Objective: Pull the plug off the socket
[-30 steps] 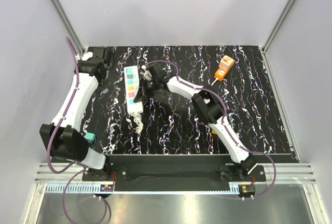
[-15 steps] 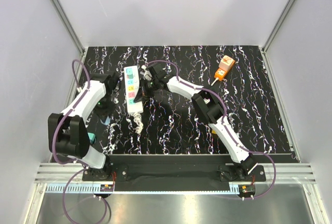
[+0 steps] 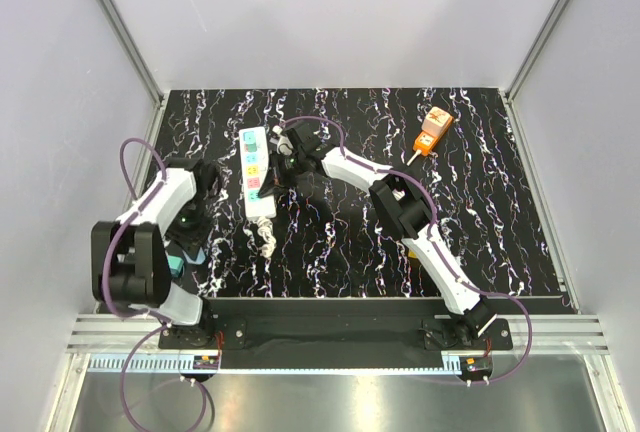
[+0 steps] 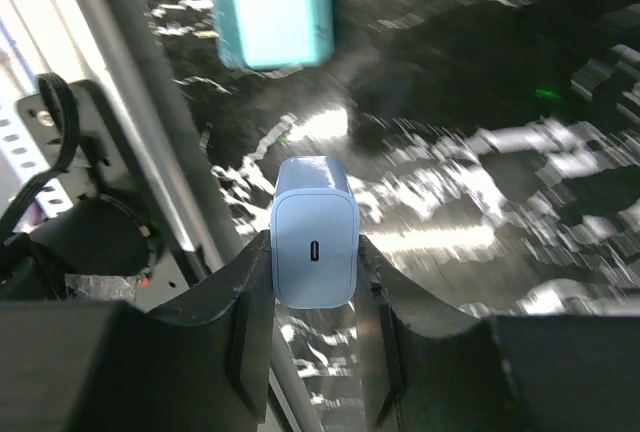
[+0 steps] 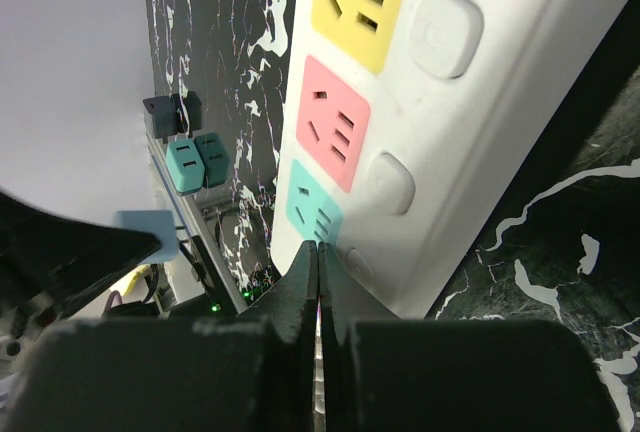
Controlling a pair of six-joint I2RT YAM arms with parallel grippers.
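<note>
My left gripper lowers to the bare tabletop (image 4: pixel 300 127) beside the teal plug and releases it next, since the light blue plug (image 4: pixel 313 232) hangs clear of the socket.
The socket (image 3: pixel 256 172) is a long white power strip with coloured outlet squares, lying left of centre on the black marbled table. In the right wrist view its yellow, pink and teal outlets (image 5: pixel 345 122) are all empty. My left gripper (image 3: pixel 190 244) is shut on a light blue plug (image 4: pixel 313 232) and holds it above the table's near left, away from the socket. The plug also shows in the right wrist view (image 5: pixel 145 233). My right gripper (image 5: pixel 318 252) is shut and empty, its tips against the socket's right edge (image 3: pixel 272 178).
Teal plugs (image 5: pixel 197 161) and dark ones (image 5: pixel 172 112) lie near the left base; one teal plug (image 4: pixel 272 12) shows ahead of my left gripper. An orange adapter (image 3: pixel 433 130) lies at the far right. The socket's coiled white cord (image 3: pixel 266 239) lies at its near end.
My left arm has folded back from beside the socket toward the near left corner, carrying the light blue plug. My right arm and the socket have not moved.
</note>
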